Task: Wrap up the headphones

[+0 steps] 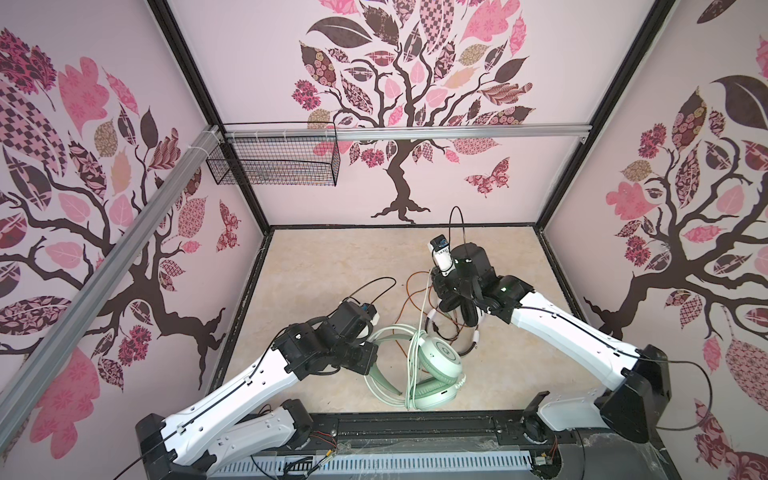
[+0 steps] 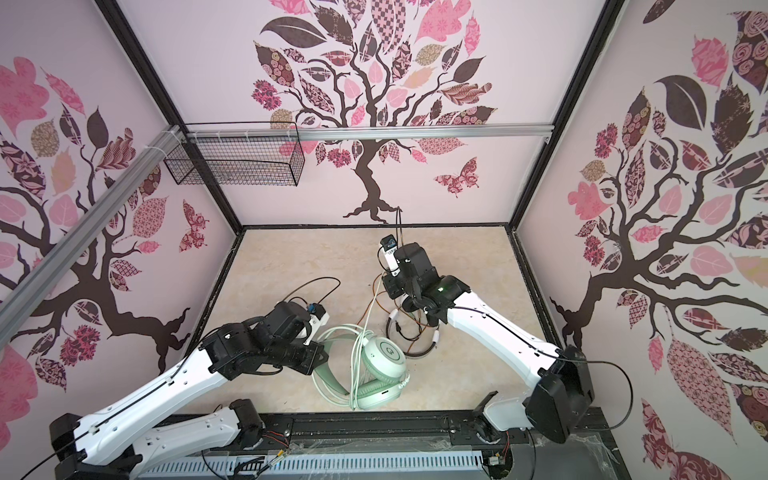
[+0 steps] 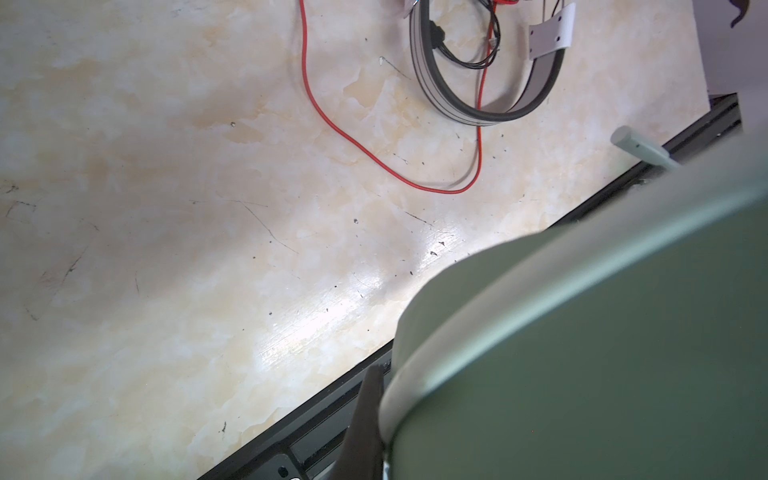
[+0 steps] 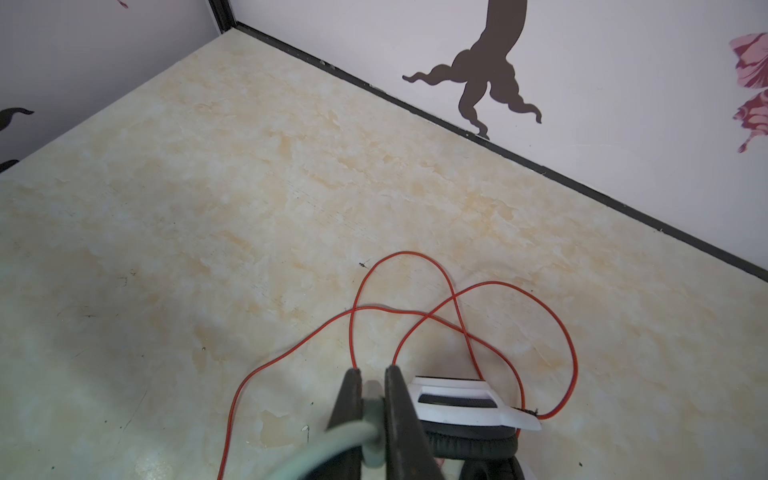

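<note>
Next, my right gripper will draw back and down toward the upper green ear cup (image 1: pixel 442 357) and release the cable, since that cup lies below and back from my gripper.
The mint-green headphones (image 1: pixel 438 357) (image 2: pixel 384 357) are held up above the table near its front edge, and loops of their pale green cable (image 1: pixel 424 307) (image 2: pixel 368 316) run over the ear cup. My left gripper (image 1: pixel 370 353) (image 2: pixel 316 357) is shut on their green headband (image 3: pixel 582 311); only one dark finger (image 3: pixel 368 419) shows beside it. My right gripper (image 1: pixel 434 278) (image 2: pixel 382 282) (image 4: pixel 372 372) is shut on the pale green cable (image 4: pixel 374 419), just above the white and black headphones (image 1: pixel 469 311) (image 2: pixel 415 349) (image 3: pixel 490 112) (image 4: pixel 457 403). Their orange-red cable (image 1: pixel 411 291) (image 3: pixel 332 120) (image 4: pixel 415 316) sprawls in loose loops on the table.
A black wire basket (image 1: pixel 274 162) (image 2: pixel 237 162) hangs on the aluminium rail at the back left. Papered walls close in the marbled table (image 1: pixel 332 266) on three sides. A black rail (image 1: pixel 415 424) runs along the front edge.
</note>
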`<state>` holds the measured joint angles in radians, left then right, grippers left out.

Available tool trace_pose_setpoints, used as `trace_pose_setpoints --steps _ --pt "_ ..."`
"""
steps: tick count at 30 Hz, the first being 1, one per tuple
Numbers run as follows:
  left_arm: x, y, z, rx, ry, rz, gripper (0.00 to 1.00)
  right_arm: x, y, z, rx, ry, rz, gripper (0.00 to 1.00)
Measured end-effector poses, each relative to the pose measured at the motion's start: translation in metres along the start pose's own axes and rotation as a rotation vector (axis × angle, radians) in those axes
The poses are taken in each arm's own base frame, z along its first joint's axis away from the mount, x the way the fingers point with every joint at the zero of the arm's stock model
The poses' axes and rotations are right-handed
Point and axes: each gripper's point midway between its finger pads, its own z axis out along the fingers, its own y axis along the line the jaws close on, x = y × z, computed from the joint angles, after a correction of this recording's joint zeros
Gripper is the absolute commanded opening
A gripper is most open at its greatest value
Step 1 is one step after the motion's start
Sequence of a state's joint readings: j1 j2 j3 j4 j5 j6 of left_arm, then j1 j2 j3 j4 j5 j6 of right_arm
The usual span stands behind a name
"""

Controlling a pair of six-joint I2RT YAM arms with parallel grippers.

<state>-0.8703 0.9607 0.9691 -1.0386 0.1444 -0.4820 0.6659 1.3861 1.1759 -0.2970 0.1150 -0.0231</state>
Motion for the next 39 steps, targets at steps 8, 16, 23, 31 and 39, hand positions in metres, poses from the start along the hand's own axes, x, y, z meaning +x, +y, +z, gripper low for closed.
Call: trace_pose_setpoints --steps 8,16,23,31,39 --pt "-0.011 -0.012 -0.018 0.054 -0.057 -0.027 0.00 0.054 0.029 0.020 -0.160 0.074 0.049 0.08" --pt "-0.041 -0.011 -0.034 0.048 -0.121 -0.089 0.00 0.106 0.064 0.017 -0.369 0.114 0.183 0.31" --pt "-0.070 -0.005 -0.045 0.024 -0.171 -0.130 0.00 0.137 0.082 -0.004 -0.508 0.119 0.302 0.46" --pt "-0.100 0.013 -0.060 -0.015 -0.238 -0.197 0.00 0.151 0.090 -0.042 -0.608 0.053 0.347 0.58" --pt "-0.101 0.012 -0.062 -0.016 -0.230 -0.182 0.00 0.131 0.093 -0.069 -0.670 -0.089 0.307 0.65"
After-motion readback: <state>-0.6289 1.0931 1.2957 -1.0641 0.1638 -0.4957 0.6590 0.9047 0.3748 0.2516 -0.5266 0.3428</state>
